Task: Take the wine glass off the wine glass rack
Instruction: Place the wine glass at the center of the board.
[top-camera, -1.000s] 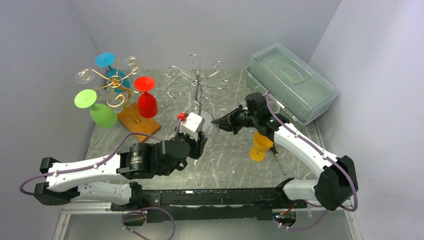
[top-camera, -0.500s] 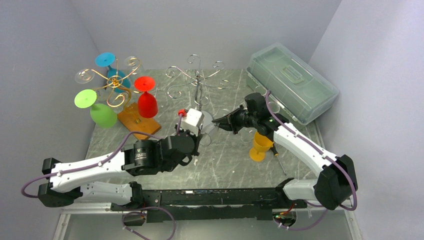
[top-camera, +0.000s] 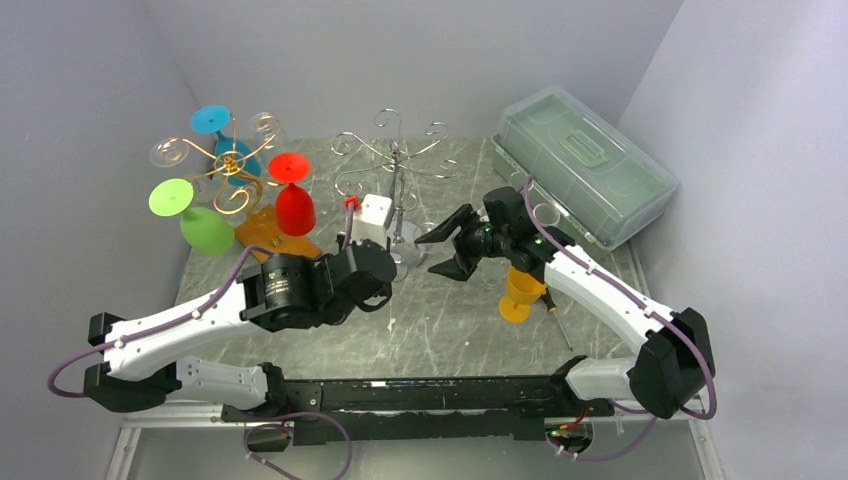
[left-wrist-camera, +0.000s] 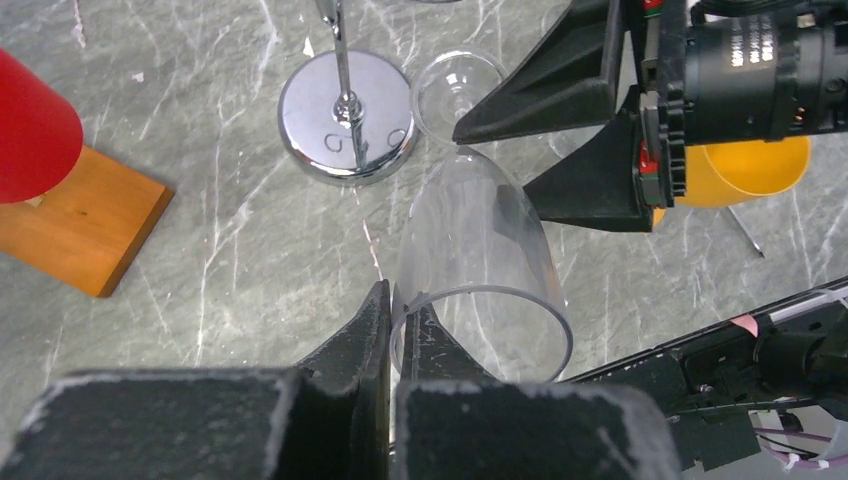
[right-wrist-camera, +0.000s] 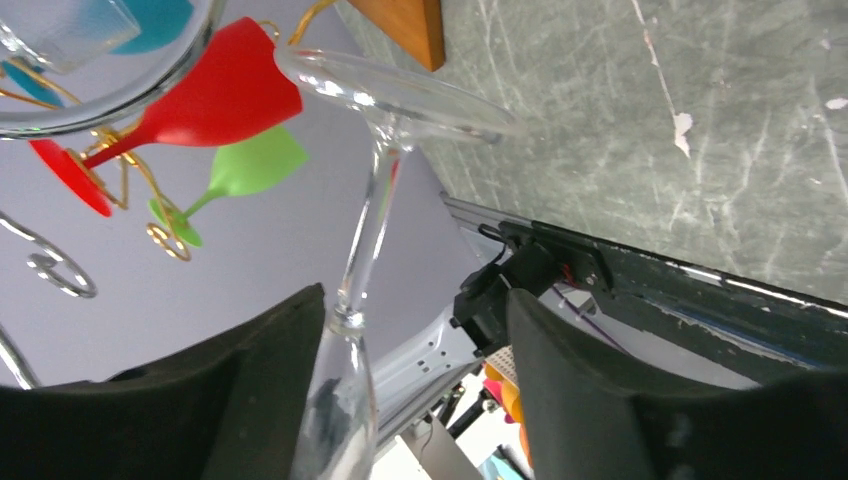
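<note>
The bare tabletop beside the yellow cup is below the robot's left gripper, to the gripper's right in the top view, so the robot will carry the glass there, lower it and let go.
A clear wine glass is held tilted in the air, rim up, off the silver wine glass rack, whose chrome base stands just behind it. My left gripper is shut on the glass's rim, one finger inside the bowl and one outside. My right gripper stands open around the stem. The stem runs close to one of its fingers, with a wide gap to the other. The glass's foot points toward the rack. In the top view the left wrist hides most of the glass.
A gold rack on a wooden base at the far left holds red, green and blue glasses. A yellow cup and a screwdriver lie under the right arm. A lidded plastic box stands at the back right.
My right gripper opened and let go of the stem. My left gripper shut on the rim and shifted away from me, toward the rack, with the glass.
</note>
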